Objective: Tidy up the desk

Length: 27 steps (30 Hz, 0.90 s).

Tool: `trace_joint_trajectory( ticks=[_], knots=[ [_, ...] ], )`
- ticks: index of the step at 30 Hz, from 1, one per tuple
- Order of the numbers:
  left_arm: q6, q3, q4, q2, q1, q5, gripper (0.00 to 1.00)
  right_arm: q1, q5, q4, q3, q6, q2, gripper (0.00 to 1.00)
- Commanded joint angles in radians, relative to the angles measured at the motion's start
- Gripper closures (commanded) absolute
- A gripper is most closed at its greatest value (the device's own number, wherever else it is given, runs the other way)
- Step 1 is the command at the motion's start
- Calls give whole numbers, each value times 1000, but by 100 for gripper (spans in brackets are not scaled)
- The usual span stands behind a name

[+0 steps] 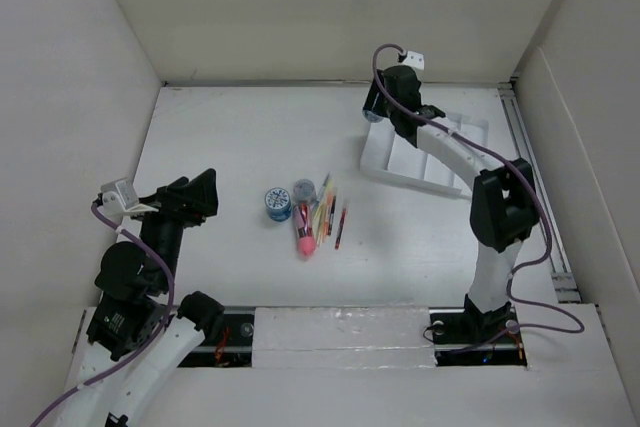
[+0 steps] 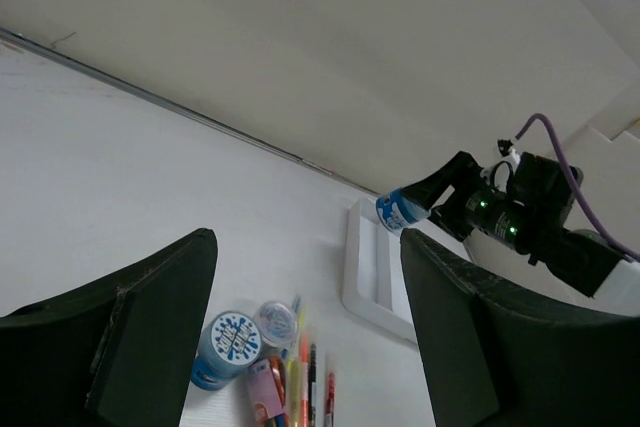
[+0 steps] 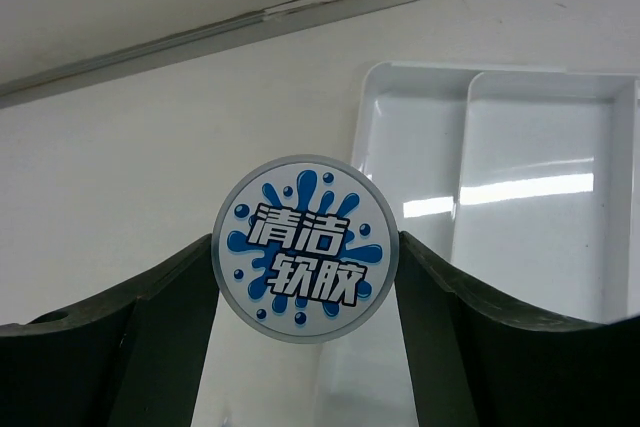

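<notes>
My right gripper shifts over the tray's empty end section and lowers in next, because the second blue-lidded tub hangs partly past the tray's end.
The white desk [image 1: 230,137] holds a small pile in the middle: a blue-lidded tub [image 1: 278,204], a clear round tub [image 1: 303,190], a pink marker [image 1: 305,237] and several pens [image 1: 330,212]. My right gripper [image 1: 375,107] is shut on a second blue-lidded tub [image 3: 305,247] and holds it above the left end of the white compartment tray [image 3: 500,147]. The held tub also shows in the left wrist view [image 2: 403,209]. My left gripper [image 2: 308,247] is open and empty, above the desk to the left of the pile.
White walls enclose the desk at the back and on both sides. The tray [image 1: 400,175] lies at the back right, under the right arm. A metal rail [image 1: 535,177] runs along the desk's right edge.
</notes>
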State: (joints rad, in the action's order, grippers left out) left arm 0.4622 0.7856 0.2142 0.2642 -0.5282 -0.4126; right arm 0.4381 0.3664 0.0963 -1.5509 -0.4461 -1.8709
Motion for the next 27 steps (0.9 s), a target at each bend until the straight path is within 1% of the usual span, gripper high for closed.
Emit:
trace_joint_trajectory(
  ticks=[1,7,12,21,24,26,27],
  knots=[
    [-5,-3,-39,6,4,15,30,-33,2,42,-156,3,-43,41],
    [-7,-5,-44,9,4,23,30,-87,-18,97,-248,0,-160,41],
    [-10,-5,-47,15,13,34,30,-96,-17,74,-207,-2,-177,41],
    [-14,-6,-49,26,13,46,30,-114,-11,102,-241,-2,-254,38],
    [-14,-6,-47,29,13,54,30,-114,-11,102,-241,0,-263,36],
    [-19,-8,-50,35,13,63,30,-114,-6,100,-244,0,-264,32],
    [-20,-6,-50,36,13,66,30,-114,-1,103,-244,0,-264,28]
  ],
)
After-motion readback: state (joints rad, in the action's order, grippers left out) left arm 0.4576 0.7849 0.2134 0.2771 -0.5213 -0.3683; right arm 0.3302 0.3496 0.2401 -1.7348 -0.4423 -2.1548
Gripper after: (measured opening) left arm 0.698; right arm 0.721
